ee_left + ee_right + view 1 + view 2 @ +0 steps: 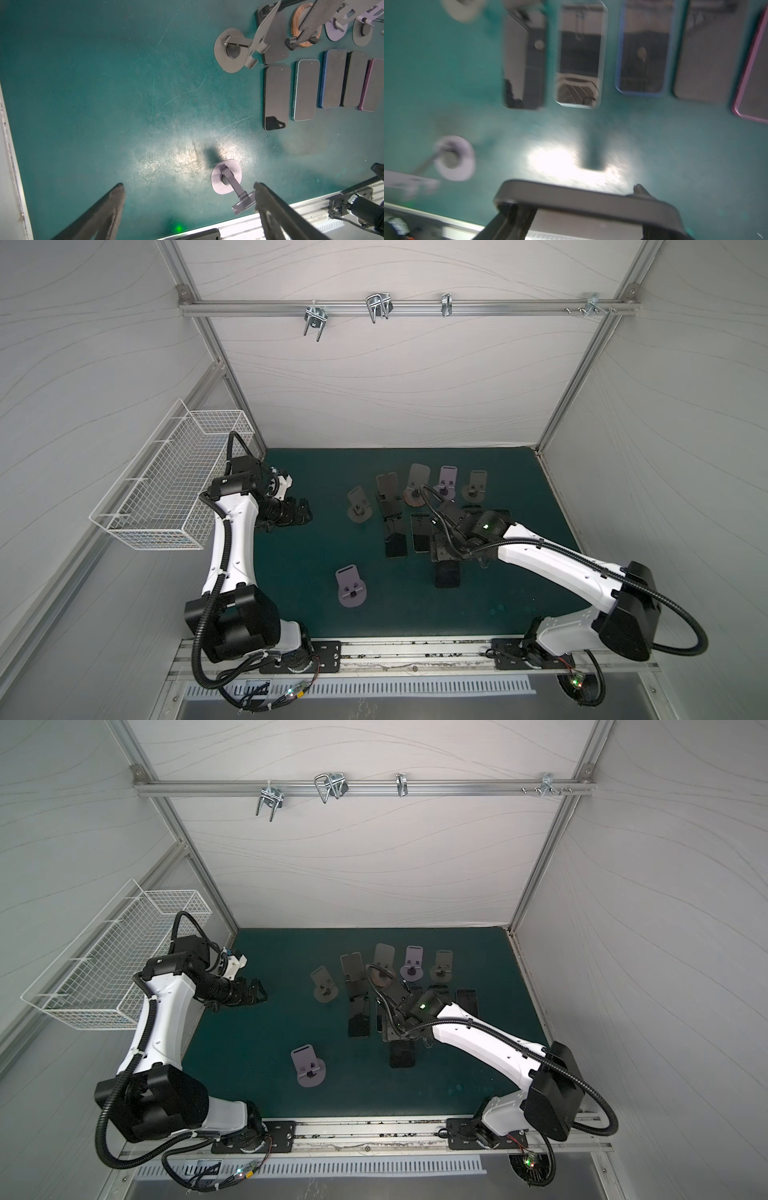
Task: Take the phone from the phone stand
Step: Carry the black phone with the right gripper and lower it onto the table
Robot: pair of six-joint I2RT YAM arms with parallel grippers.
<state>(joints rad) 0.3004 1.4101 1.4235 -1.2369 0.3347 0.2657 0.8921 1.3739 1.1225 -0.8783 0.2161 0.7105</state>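
Observation:
The phone will go down and back in my right gripper to empty green mat near the front bar (482, 590) (708, 168), and then my right gripper will let go of it.
A dark phone (581, 199) sits crosswise between the jaws of my right gripper (577, 207), which is shut on it. In both top views the phone (448, 574) (402, 1056) juts out below the right gripper (444, 556) over the green mat, right of centre. A lavender phone stand (351, 587) (308, 1065) (226, 179) stands empty at the front left of the mat, apart from the phone; the blurred right wrist view also catches the stand (455, 159). My left gripper (301, 512) (189, 187) hangs open at the far left with nothing between its fingers.
Several phones lie face up in a row mid-mat (395, 541) (275, 95) (579, 56), partly under the right arm. Behind them stand several empty stands (357, 506) (446, 481) (230, 49). A white wire basket (166, 489) hangs on the left wall. A metal rail (415, 649) runs along the front edge.

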